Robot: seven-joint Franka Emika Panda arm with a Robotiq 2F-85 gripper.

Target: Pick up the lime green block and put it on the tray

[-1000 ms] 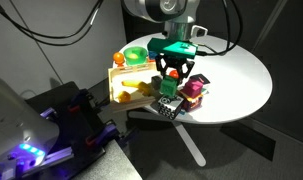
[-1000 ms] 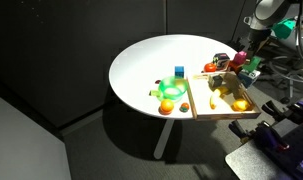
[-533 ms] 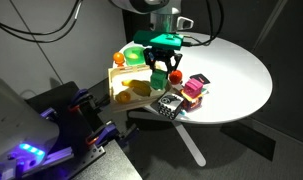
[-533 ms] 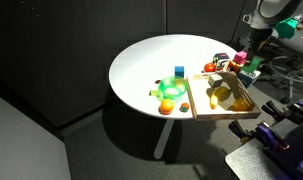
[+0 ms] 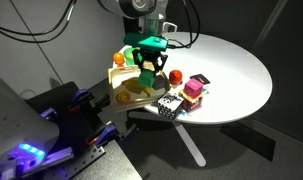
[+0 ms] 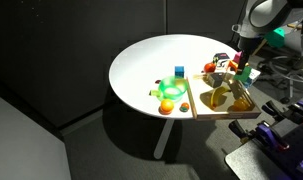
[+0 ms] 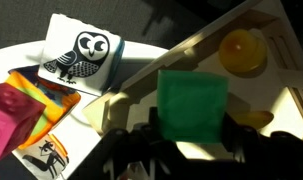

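Observation:
The block needs to go across the tray next, toward the tray's end by the green dish, and then down, carried by my gripper.
My gripper (image 5: 148, 70) is shut on the lime green block (image 7: 191, 103), which fills the space between the fingers (image 7: 191, 142) in the wrist view. It holds the block just above the cream-yellow wooden tray (image 5: 119, 96), near the tray's inner edge. The tray also shows in an exterior view (image 6: 197, 101) and in the wrist view (image 7: 281, 75). In the exterior views the block is clearly visible below the fingers (image 6: 241, 72).
On the tray lie a yellow round piece (image 7: 241, 50) and other yellow shapes (image 5: 126, 97). Beside it are an owl-picture block (image 7: 81, 52), a pink block (image 5: 194, 88), a dotted cube (image 5: 169, 107), a green dish (image 6: 171, 90), a blue block (image 6: 179, 71) and an orange ball (image 6: 167, 107).
The gripper has carried the green block sideways from beside the pink block to above the tray. Nothing else has moved.

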